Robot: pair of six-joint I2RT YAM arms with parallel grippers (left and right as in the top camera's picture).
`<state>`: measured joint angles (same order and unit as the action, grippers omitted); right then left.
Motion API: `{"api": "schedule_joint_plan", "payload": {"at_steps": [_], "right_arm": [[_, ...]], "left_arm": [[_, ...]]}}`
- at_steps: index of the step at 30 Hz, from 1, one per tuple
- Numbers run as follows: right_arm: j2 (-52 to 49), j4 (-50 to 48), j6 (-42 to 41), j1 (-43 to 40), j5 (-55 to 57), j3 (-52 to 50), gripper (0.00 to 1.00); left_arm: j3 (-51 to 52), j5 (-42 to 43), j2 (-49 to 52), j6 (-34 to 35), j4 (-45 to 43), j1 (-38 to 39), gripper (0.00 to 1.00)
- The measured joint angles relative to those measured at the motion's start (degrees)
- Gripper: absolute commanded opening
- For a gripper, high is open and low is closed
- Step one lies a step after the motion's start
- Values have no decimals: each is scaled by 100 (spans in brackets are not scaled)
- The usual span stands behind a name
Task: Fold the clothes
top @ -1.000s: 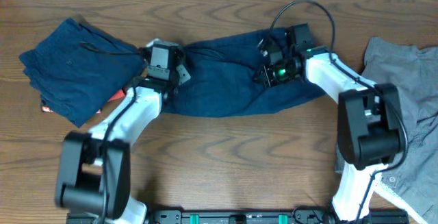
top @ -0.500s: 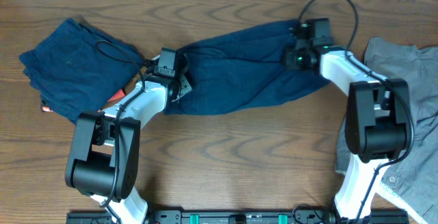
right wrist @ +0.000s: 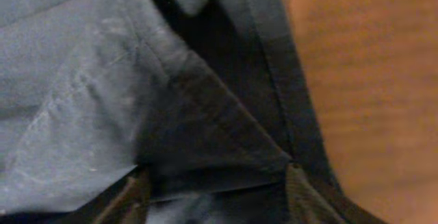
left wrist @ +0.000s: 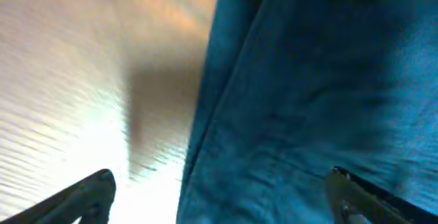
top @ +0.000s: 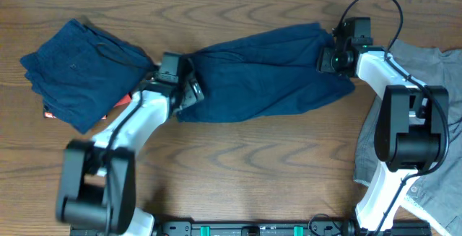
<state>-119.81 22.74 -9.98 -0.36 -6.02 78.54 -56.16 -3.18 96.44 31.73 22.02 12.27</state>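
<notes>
The navy shorts' end edge (left wrist: 187,186) is below my left gripper and already runs between its open fingers, so my left gripper will move down next and close on that edge.
Navy shorts (top: 267,70) lie stretched out across the middle of the table. My left gripper (top: 189,90) sits at their left end, my right gripper (top: 325,60) at their right end. In the left wrist view the gripper (left wrist: 219,198) stands wide open, one fingertip (left wrist: 92,191) over bare wood and the other over the navy cloth (left wrist: 308,94). In the right wrist view the gripper (right wrist: 217,195) is open, with a dark folded hem (right wrist: 226,125) lying between its fingers (right wrist: 301,193).
A folded navy pile (top: 72,70) lies at the back left with something red (top: 49,112) peeking from under it. A grey garment (top: 426,113) sprawls along the right edge, beside the right arm's base (top: 404,142).
The right gripper moved right and back, drawing the shorts out longer. The right gripper has begun to open from shut; the left one was already open.
</notes>
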Motion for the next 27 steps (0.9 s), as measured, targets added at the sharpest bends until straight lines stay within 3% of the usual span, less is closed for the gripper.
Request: {"api": "schedule_joint_plan", "payload": {"at_steps": [5, 15, 17, 22, 23, 27], "right_arm": [[323, 192, -28, -22, 70, -149, 72], [1823, 955, -28, 55, -389, -142, 72], [1821, 1228, -26, 214, -455, -140, 71], [1786, 1698, 28, 710, -544, -144, 62], [1786, 1759, 50, 820, -564, -144, 61], [1770, 1899, 138, 1196, -595, -144, 57]], "left_arm": [[0, 44, -282, -68, -184, -382, 98], [-17, 1067, 688, -107, -968, -564, 99], [-48, 1296, 728, -142, -1040, -568, 83], [-72, 1923, 859, -216, -1027, -588, 12], [-70, 2052, 914, -223, -997, -584, 6], [-68, 2426, 968, -293, -844, -586, 6]]}}
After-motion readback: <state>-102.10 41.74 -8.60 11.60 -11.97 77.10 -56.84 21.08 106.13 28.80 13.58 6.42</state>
